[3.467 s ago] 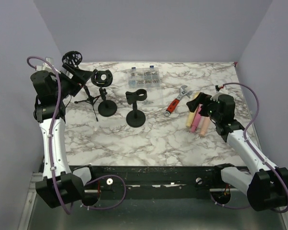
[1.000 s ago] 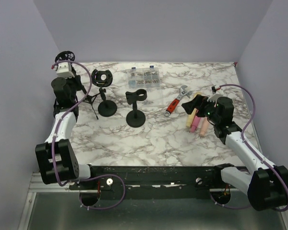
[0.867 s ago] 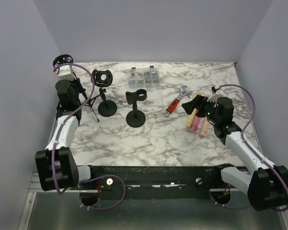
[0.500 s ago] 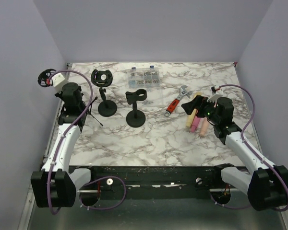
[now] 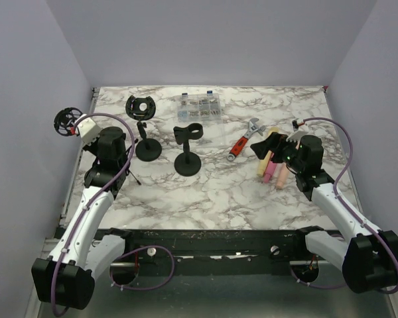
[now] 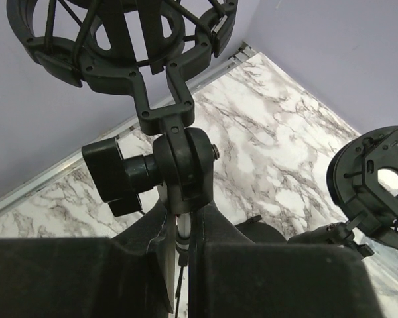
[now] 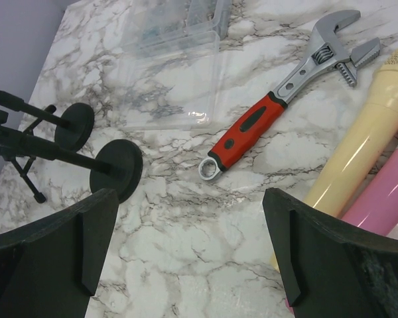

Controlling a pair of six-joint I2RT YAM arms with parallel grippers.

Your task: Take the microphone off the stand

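The shock mount hangs past the table's edge. My left gripper should next swing the pole over the marble toward the round-based stands, then open.
My left gripper (image 5: 87, 132) is shut on the thin pole of a black tripod stand (image 6: 179, 159), just below its pivot knob (image 6: 111, 177). The stand's round shock mount (image 6: 119, 33) hangs out past the table's left edge (image 5: 67, 120) and holds nothing. Its tripod legs (image 5: 131, 176) trail over the marble. A yellow microphone (image 7: 365, 132) and a pink microphone (image 7: 385, 199) lie flat at the right (image 5: 273, 162). Just left of them, my right gripper (image 7: 192, 232) hangs open above bare marble.
Two black stands with round bases stand mid-table: one with a shock mount (image 5: 140, 107), one with a clip (image 5: 188, 149). A red-handled wrench (image 5: 245, 140) lies left of the microphones. A clear parts box (image 5: 199, 106) sits at the back.
My left arm has swung left and toward the near edge, carrying the tripod stand away from the other stands. The right arm has not moved.
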